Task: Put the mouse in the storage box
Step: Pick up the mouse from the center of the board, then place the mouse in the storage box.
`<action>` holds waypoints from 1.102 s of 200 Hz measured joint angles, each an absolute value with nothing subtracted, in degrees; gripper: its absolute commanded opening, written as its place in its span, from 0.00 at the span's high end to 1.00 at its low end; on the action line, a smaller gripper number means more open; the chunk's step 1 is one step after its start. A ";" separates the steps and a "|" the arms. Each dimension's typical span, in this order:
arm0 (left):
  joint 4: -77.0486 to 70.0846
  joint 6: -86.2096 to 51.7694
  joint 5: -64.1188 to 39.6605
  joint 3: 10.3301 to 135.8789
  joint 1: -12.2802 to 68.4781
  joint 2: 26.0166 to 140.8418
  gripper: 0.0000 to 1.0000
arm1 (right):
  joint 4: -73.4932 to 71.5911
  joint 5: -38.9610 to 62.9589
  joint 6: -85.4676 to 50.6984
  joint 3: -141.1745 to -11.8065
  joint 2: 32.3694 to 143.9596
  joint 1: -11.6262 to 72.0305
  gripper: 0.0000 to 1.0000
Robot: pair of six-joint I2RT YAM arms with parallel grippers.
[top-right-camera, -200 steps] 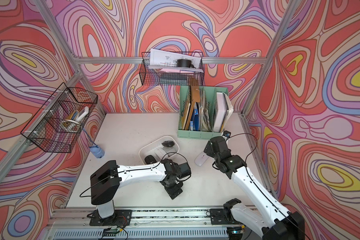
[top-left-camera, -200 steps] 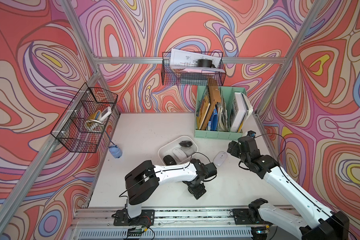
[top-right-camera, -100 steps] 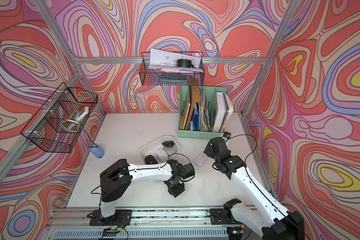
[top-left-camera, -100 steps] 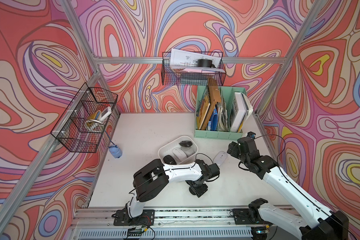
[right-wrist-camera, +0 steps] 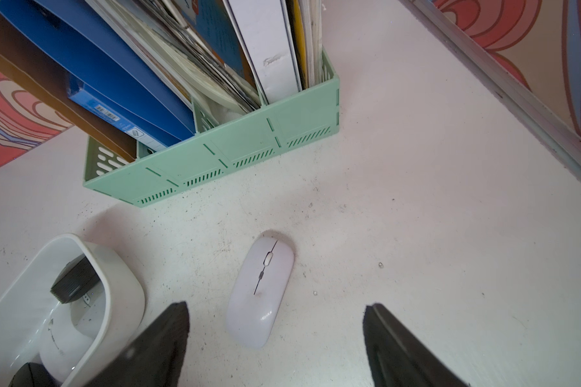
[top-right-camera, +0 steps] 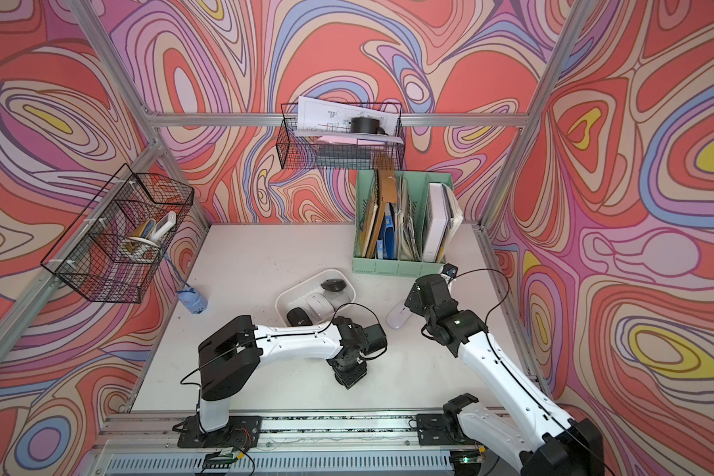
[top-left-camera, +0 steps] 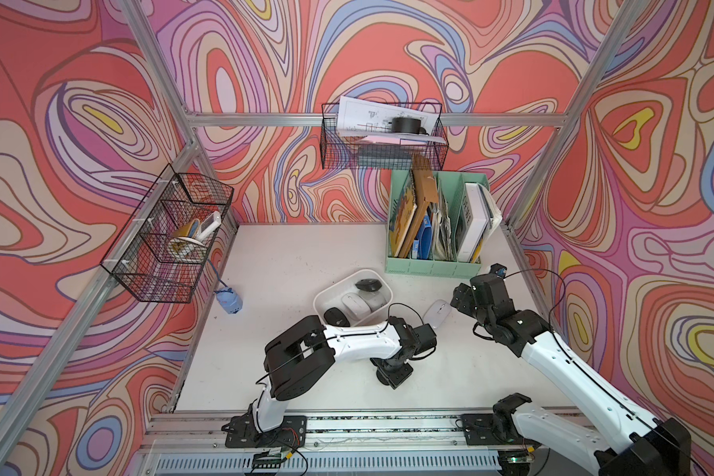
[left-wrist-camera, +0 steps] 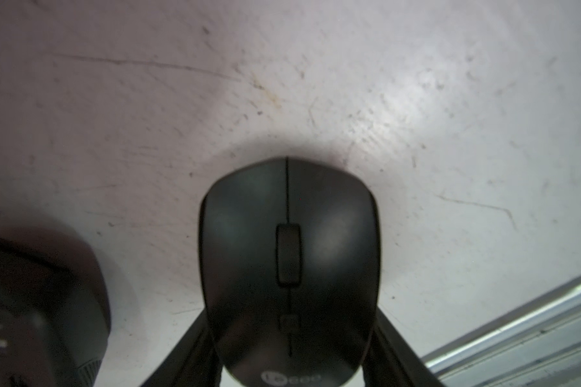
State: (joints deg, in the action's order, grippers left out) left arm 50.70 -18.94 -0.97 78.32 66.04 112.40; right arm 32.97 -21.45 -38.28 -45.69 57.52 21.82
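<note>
My left gripper will lift the pinched black mouse, move outward over the middle (top-left-camera: 356,303) of the open storage box, lower and release.
A black mouse (left-wrist-camera: 289,254) lies on the white table with my left gripper (left-wrist-camera: 291,318) shut on it, one finger pressed to each side. In both top views that gripper (top-left-camera: 392,371) points straight down near the table's front and hides the black mouse. A white mouse (top-left-camera: 437,313) (right-wrist-camera: 260,291) lies between the storage box and my right gripper (top-left-camera: 460,298). The right gripper (right-wrist-camera: 274,306) hangs open above its rear end, touching nothing. The storage box (top-left-camera: 320,296) (right-wrist-camera: 121,284), a white tub, holds several black and white mice.
A mint-green file organizer (top-left-camera: 429,263) full of books stands behind the white mouse. Black wire baskets hang on the left wall (top-left-camera: 170,239) and the back wall (top-left-camera: 382,136). A small blue object (top-left-camera: 228,301) sits at the left edge. An aluminium rail (top-left-camera: 347,416) borders the front.
My left gripper's jaws have narrowed onto the black mouse, and the left arm's elbow has swung right. The right arm has stayed almost still.
</note>
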 measured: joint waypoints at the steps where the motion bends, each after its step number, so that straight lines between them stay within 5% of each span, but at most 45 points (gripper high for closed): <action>1: 50.70 -18.96 -0.99 78.32 66.02 112.36 0.52 | 32.97 -21.47 -38.26 -45.69 57.52 21.82 0.17; 93: 52.34 -22.48 -3.53 85.43 51.94 99.74 0.52 | 32.95 -21.10 -38.94 -45.69 57.98 21.82 0.18; 220: 53.47 -29.74 -0.91 87.53 36.36 107.98 0.52 | 32.32 -18.02 -39.09 -45.19 62.19 21.82 0.18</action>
State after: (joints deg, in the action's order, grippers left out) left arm 53.47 -29.74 -0.91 87.53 36.36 107.98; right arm 32.32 -18.02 -39.09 -45.19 62.19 21.82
